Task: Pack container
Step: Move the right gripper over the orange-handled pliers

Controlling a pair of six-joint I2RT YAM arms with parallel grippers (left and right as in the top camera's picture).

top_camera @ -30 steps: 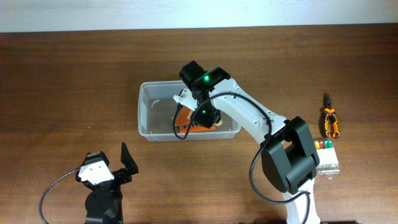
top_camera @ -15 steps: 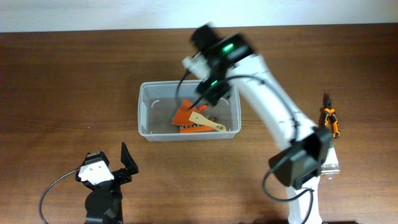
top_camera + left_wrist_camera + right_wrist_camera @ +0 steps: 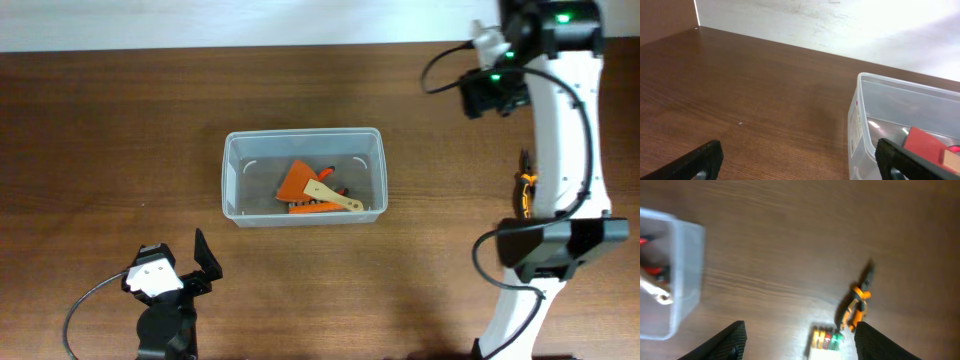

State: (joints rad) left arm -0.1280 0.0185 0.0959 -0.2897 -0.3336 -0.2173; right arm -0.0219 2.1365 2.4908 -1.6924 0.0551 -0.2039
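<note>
The pliers lie below my right gripper and to its right in the overhead view, so next I will move it down and sideways onto the pliers' tub-side handle [image 3: 520, 197] [image 3: 846, 315].
The container [image 3: 229, 180] is a clear rectangular tub at the table's middle. An orange tool [image 3: 296, 180] and a cream-handled tool [image 3: 337, 197] lie inside it. My right gripper [image 3: 489, 96] is open and empty, high over the table's far right, well away from the tub. In the right wrist view the gripper [image 3: 802, 345] hangs above orange-handled pliers [image 3: 858, 308] and a small box of coloured bits [image 3: 826, 340], with the tub [image 3: 686, 275] at left. My left gripper [image 3: 201, 262] is open and empty near the front left; its wrist view [image 3: 800, 165] shows the tub [image 3: 862, 125] ahead on the right.
The orange-handled pliers [image 3: 528, 190] lie on the table at the right, partly behind my right arm. The small box of bits is hidden under the arm in the overhead view. A pale wall [image 3: 250, 20] runs along the table's far edge.
My right gripper rose out of the tub and swung to the far right of the table, empty. The orange and cream-handled tools stayed lying in the tub. The left arm has not moved.
</note>
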